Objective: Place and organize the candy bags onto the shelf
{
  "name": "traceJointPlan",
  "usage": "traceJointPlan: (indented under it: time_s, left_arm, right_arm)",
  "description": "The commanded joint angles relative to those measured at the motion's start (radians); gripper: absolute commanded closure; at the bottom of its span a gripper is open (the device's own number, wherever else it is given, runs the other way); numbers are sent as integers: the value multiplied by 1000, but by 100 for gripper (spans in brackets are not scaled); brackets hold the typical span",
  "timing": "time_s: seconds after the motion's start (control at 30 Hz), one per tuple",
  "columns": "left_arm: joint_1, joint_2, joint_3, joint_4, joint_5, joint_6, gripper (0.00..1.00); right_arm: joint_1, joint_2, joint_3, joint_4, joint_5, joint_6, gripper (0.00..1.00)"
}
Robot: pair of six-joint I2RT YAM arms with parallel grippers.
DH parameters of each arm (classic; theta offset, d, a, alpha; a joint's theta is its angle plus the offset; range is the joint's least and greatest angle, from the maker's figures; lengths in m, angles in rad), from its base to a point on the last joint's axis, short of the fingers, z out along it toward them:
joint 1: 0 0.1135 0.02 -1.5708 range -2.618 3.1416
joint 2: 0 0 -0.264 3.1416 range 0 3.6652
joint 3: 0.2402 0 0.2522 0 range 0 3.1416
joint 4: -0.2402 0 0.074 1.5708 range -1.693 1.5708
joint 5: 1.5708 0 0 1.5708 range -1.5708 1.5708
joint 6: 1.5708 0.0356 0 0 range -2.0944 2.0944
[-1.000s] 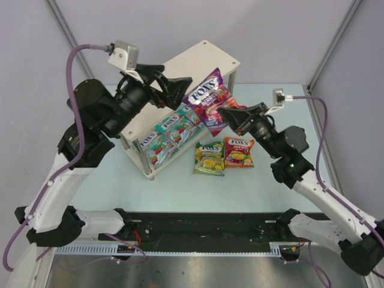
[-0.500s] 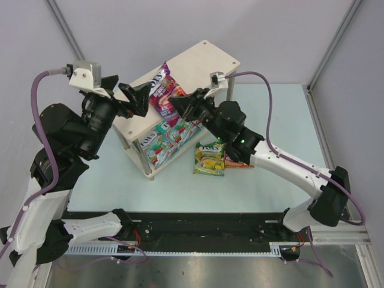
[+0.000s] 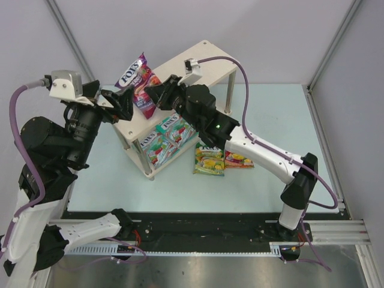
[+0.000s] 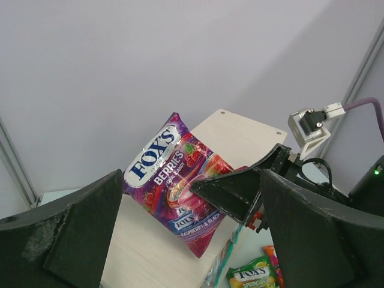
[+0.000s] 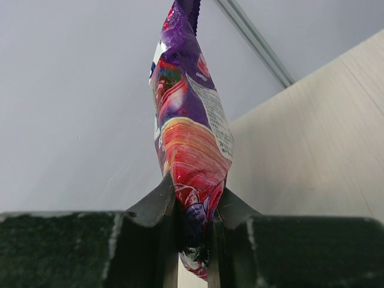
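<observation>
The robot's right gripper still holds the purple bag (image 3: pixel 139 83) just above the bare end of the shelf's top board, so it should lower toward that end next and release the bag.
My right gripper (image 3: pixel 153 96) is shut on the lower corner of a purple candy bag (image 3: pixel 139 83), which stands upright over the left end of the shelf's (image 3: pixel 207 57) top board. In the right wrist view the bag (image 5: pixel 187 120) rises from between the pinching fingers (image 5: pixel 157 207), with the pale board (image 5: pixel 312 138) beside it. My left gripper (image 3: pixel 120 99) is wide open just left of the bag (image 4: pixel 174 177), holding nothing. Teal bags (image 3: pixel 171 129) lean in the lower tier. A green-yellow bag (image 3: pixel 209 159) and a red-orange bag (image 3: pixel 239 159) lie on the table.
The shelf stands diagonally on a pale green table (image 3: pixel 270 114), with thin metal posts (image 3: pixel 231 90) at its corners. Grey walls and frame bars (image 3: pixel 333 42) enclose the back and sides. The right arm stretches across the loose bags on the table.
The right arm has carried the purple bag from in front of the shelf up and left over the top board's left end. The left arm has drawn back leftward, still open.
</observation>
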Motion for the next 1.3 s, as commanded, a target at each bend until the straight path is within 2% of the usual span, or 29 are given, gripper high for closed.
traceJointPlan:
  time_s: [0.0,0.2,0.3,0.4,0.53,0.6,0.87,1.1,1.27]
  left_arm:
    - [4,-10,-21,23,-26,26,0]
    - [4,-14,-26,22,-35,30,0]
    - [4,-10,-26,14,-37,30,0]
    - [4,-11,-32,14,-35,32,0]
    - [4,-16,-41,22,-31,32,0]
    - [4,-14,-44,25,-26,30,0]
    - [4,-16,-49,28,-20,26,0]
    - [4,-14,-53,31,-18,27,0]
    - [4,-11,-58,31,-12,20,0]
  right_arm:
    - [3,29,73,-18,-6,94,100]
    - [3,86,132,-75,-47,140,98]
    - [2,103,152,-92,-43,143,92]
    - [-3,113,170,-142,-41,142,85]
    - [-11,115,173,-170,-43,139,63]
    - [-12,115,170,-176,-43,137,55]
    - [-32,101,169,-197,-40,119,38]
    - [-63,32,104,-216,-32,100,18]
    - [-63,-26,51,-236,3,68,12]
